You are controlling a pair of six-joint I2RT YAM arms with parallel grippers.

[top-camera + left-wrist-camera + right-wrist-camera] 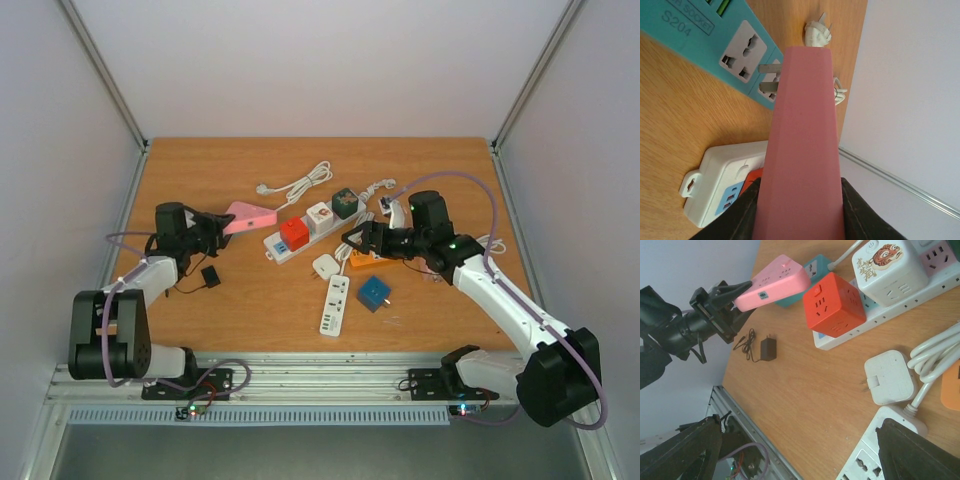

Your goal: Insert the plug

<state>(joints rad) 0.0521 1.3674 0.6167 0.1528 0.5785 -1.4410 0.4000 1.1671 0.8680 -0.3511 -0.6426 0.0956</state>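
Observation:
The plug's pins are still bare over the edge of the teal socket strip. I need to lower them next with my left gripper onto the outlet nearest the printed lettering (743, 52), then let go.
My left gripper (213, 229) (800, 205) is shut on the wide end of a pink wedge-shaped plug block (250, 216) (802, 140) (772, 282), held above the table at the left. Two flat metal prongs (769, 76) stick out sideways from the block's far end. They lie over the edge of a teal socket strip (700, 35) (812, 267); I cannot tell whether they touch it. My right gripper (360, 240) (800, 450) hangs open over the table's middle with nothing between its fingers.
A long white power strip (283, 243) (935, 295) carries a red cube (294, 232) (834, 304), a white cube (320, 215) and a green one (346, 203). Nearby lie a white adapter (326, 266) (890, 377), another white strip (335, 305), a blue cube (375, 293), a black adapter (210, 277) and a white corded plug (263, 187) (817, 32).

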